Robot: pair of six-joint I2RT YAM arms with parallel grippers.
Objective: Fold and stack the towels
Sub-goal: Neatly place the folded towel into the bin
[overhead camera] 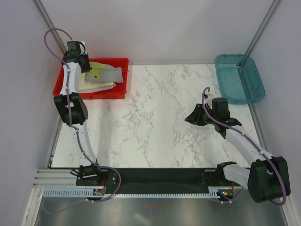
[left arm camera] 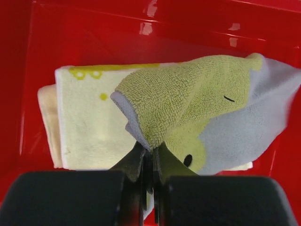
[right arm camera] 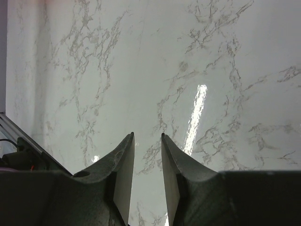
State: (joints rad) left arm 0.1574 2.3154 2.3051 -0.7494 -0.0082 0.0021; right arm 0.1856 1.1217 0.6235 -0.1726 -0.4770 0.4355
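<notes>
The pale-yellow towel's end (overhead camera: 81, 83) (left arm camera: 87, 125) lies uncovered, so my left gripper will next pull to the left in the top view and release the grey towel's corner over that end.
In the left wrist view my left gripper (left arm camera: 151, 148) is shut on a corner of a grey towel with a yellow-green terry patch (left arm camera: 188, 99), which is lifted slightly and drapes to the right. Under it lie a folded pale-yellow printed towel (left arm camera: 89, 122) and a cream towel (left arm camera: 47, 122), stacked in the red bin (left arm camera: 94, 33). From above, the left gripper (overhead camera: 87, 66) is over the bin's back left, the grey towel (overhead camera: 110, 74) spread across the stack (overhead camera: 96, 85). My right gripper (overhead camera: 190, 117) hovers open over the bare marble table (right arm camera: 141, 56), its fingers (right arm camera: 124, 165) holding nothing.
The red bin (overhead camera: 117, 92) sits at the table's back left corner. A teal tray (overhead camera: 237, 77) stands at the back right, with nothing seen in it. Grey walls close in the table on three sides.
</notes>
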